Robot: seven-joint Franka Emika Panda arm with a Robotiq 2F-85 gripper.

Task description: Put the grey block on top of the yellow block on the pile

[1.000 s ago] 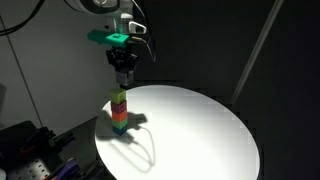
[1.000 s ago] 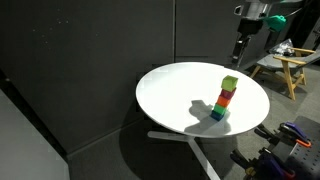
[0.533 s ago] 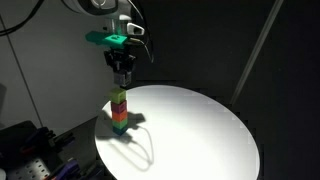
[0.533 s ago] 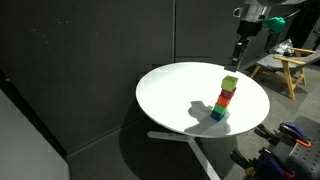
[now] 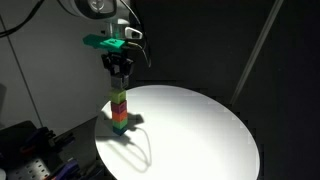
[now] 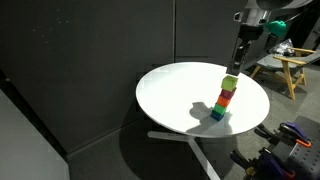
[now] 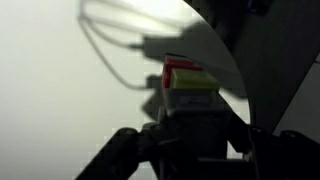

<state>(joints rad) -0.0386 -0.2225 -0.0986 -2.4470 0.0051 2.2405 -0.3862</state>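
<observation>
I need to lower my gripper a little next, put the grey block (image 7: 195,128) on the yellow block's top side (image 7: 193,79) and let it go, as that side is just below my gripper.
The pile (image 5: 120,112) stands near the edge of a round white table (image 5: 200,130); it also shows in the exterior view from the opposite side (image 6: 224,100). The yellow block (image 5: 120,97) (image 6: 230,83) tops it, with red, orange, green and dark blue cubes below. My gripper (image 5: 120,72) (image 6: 238,58) hangs just above the pile. In the wrist view it is shut on the grey block (image 7: 195,128), a dark cube between the fingers, with the yellow block (image 7: 192,83) directly beyond it. The grey block is plain to see between the fingers in the first exterior view, just above the yellow block.
The table stands on a white cross base (image 6: 190,140) in front of dark curtains. A wooden armchair (image 6: 285,68) and equipment (image 5: 35,160) stand off the table's sides. Cables trail from the arm (image 5: 140,45).
The gripper has shifted a little sideways with the grey block, coming more directly over the pile. The pile has not moved.
</observation>
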